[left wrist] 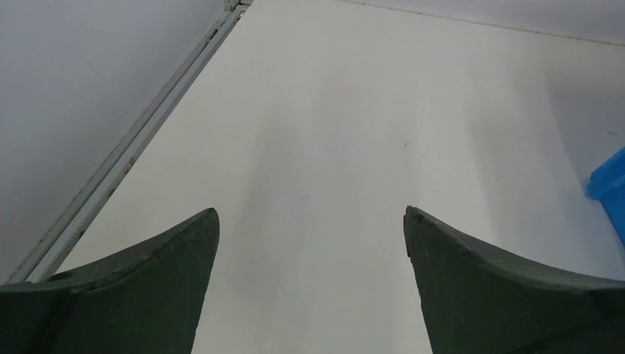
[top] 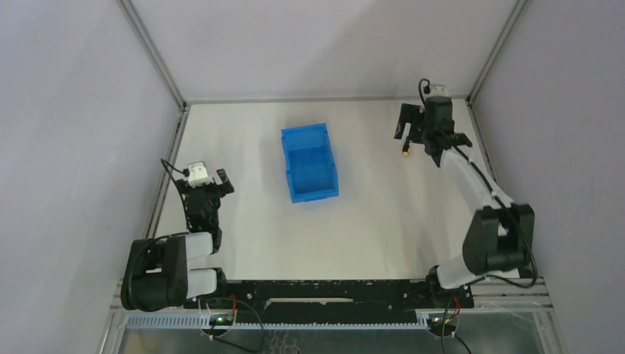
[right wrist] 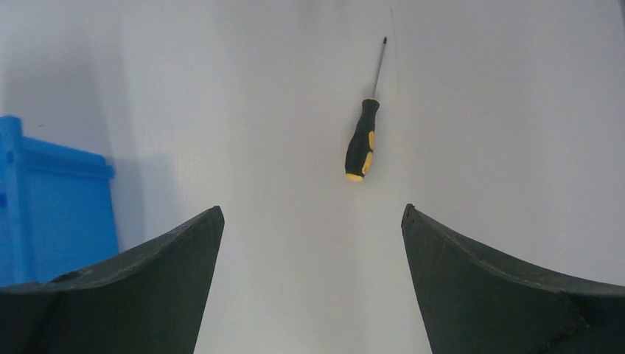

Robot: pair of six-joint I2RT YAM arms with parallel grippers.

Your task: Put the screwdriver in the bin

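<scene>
The screwdriver is lying flat with its stem pointing outward, so my right gripper should go down astride the black handle near its yellow end (top: 406,148) (right wrist: 360,158) and close.
The screwdriver (right wrist: 362,140) has a black handle with yellow bands and a thin dark shaft. It lies flat on the white table, ahead of my right gripper (right wrist: 311,210) and slightly right of its centre, shaft pointing away. In the top view only its yellow end (top: 406,153) shows, just below the right gripper (top: 416,133) at the back right. That gripper is open, empty and hovers above the table. The blue bin (top: 309,162) stands upright mid-table, left of the screwdriver, and also shows in the right wrist view (right wrist: 51,206). My left gripper (top: 205,184) is open and empty at the left.
The table (top: 368,221) is white, with grey enclosure walls and a metal rail (left wrist: 133,147) along its left edge. A corner of the bin (left wrist: 612,188) shows at the right edge of the left wrist view, beyond the left gripper (left wrist: 311,214).
</scene>
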